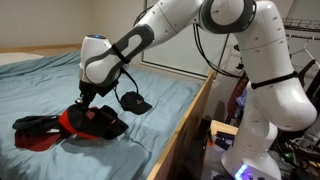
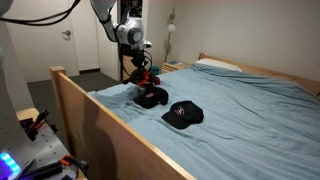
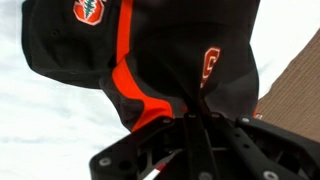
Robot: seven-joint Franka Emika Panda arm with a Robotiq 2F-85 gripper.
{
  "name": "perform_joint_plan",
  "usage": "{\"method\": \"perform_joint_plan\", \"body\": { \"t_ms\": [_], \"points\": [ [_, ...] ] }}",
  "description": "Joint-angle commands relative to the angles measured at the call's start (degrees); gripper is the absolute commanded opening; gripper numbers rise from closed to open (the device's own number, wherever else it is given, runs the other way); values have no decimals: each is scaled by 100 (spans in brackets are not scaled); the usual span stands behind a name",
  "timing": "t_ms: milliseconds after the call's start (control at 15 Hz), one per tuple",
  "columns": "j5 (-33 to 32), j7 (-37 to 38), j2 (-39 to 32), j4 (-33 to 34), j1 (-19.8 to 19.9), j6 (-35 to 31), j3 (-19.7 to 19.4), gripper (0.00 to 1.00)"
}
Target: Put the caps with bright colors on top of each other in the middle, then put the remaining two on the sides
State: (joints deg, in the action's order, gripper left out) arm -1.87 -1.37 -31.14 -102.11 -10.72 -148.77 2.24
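The held cap is still off to one side of the black cap with the red logo, so the robot's gripper will move over that cap next, then lower the held cap and release it on top.
A heap of red and black caps (image 1: 78,122) lies on the blue sheet in an exterior view, with a red brim (image 1: 40,141) sticking out at its near end. My gripper (image 1: 88,98) is raised over this heap. In the wrist view the gripper (image 3: 195,118) is shut on the fabric of a black cap with a red stripe and logos (image 3: 150,85). In an exterior view my gripper (image 2: 140,72) holds this cap just above a dark cap (image 2: 152,98). A separate black cap (image 1: 135,102) with a small mark (image 2: 183,115) lies apart on the sheet.
A wooden bed rail (image 1: 190,110) (image 2: 110,125) runs along the side of the bed nearest the robot base. A white pillow (image 2: 215,65) lies at the head of the bed. Wide blue sheet (image 2: 250,120) stretches beyond the caps.
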Motion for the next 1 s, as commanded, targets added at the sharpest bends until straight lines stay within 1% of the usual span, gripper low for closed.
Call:
{"method": "perform_joint_plan", "body": {
  "t_ms": [0, 133, 400, 533, 667, 733, 867, 933],
  "points": [
    [-32, 537, 297, -667, 116, -509, -181, 1],
    [-43, 834, 369, -937, 134, -797, -364, 1],
    [-211, 1508, 570, -1442, -23, -1313, -932, 1],
    [-438, 1916, 703, -1652, -229, -1471, -1337, 1],
    [-495, 2105, 778, -1797, -258, -1551, -1477, 1],
    [-406, 2087, 734, -1819, -181, -1545, -1395, 1],
    [-44, 1856, 640, -1890, 97, -1607, -1002, 1],
    [80, 1807, 586, -1903, 166, -1603, -877, 1]
  ]
}}
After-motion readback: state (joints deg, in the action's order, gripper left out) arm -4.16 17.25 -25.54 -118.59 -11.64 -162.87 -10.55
